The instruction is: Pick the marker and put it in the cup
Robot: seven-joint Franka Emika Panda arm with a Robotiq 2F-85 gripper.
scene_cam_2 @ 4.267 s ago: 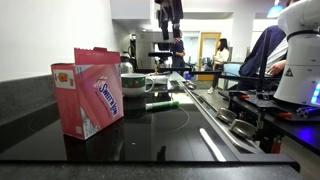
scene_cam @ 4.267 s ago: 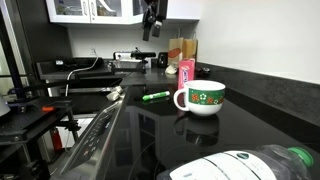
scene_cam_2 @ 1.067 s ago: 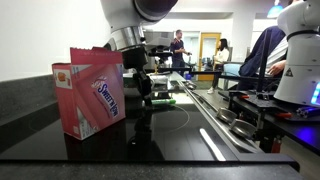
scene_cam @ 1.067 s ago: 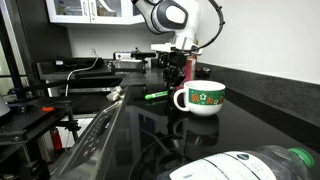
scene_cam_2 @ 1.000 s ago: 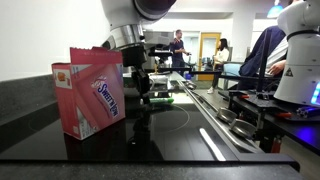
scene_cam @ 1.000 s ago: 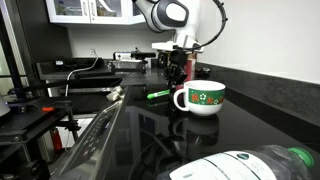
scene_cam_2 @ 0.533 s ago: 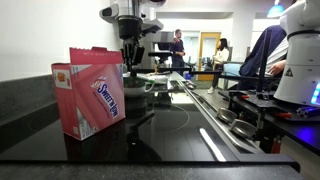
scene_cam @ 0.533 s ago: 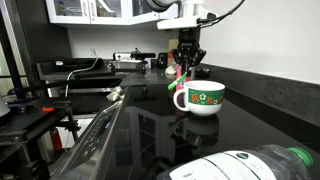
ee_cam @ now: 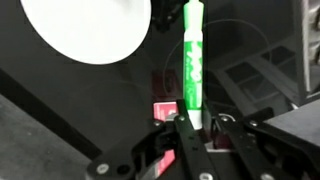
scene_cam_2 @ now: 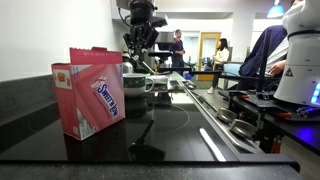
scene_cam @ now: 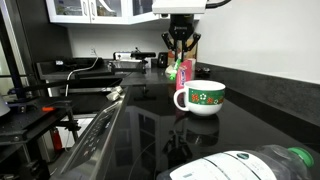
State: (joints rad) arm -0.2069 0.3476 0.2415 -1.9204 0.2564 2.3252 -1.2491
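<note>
The gripper shifts toward the cup (scene_cam: 203, 97) next. Then the green marker turns and tilts over the cup's white opening, since the marker's far end hangs beside the cup's rim.
My gripper (scene_cam: 180, 52) hangs in the air above the black counter, shut on the slim green marker (ee_cam: 192, 55). In the wrist view the marker stands out lengthwise from between the fingers (ee_cam: 172, 128). The cup (scene_cam: 203, 97), a wide white mug with a green patterned band, stands on the counter below and a little to the side of the gripper. Its white inside (ee_cam: 95, 25) fills the top left of the wrist view, beside the marker's far end. In an exterior view the gripper (scene_cam_2: 140, 55) is raised above the cup (scene_cam_2: 135, 83).
A pink carton (scene_cam_2: 88, 92) stands on the counter near the cup, also seen behind it (scene_cam: 186, 70) and under the gripper (ee_cam: 165, 110). A white-and-green plastic bottle (scene_cam: 245, 163) lies at the front. A stove top (scene_cam: 100, 125) and lab gear (scene_cam_2: 280, 95) lie alongside.
The gripper came down to the counter, took the marker off it and has risen with it, shifting toward the cup. The spot where the marker lay is bare.
</note>
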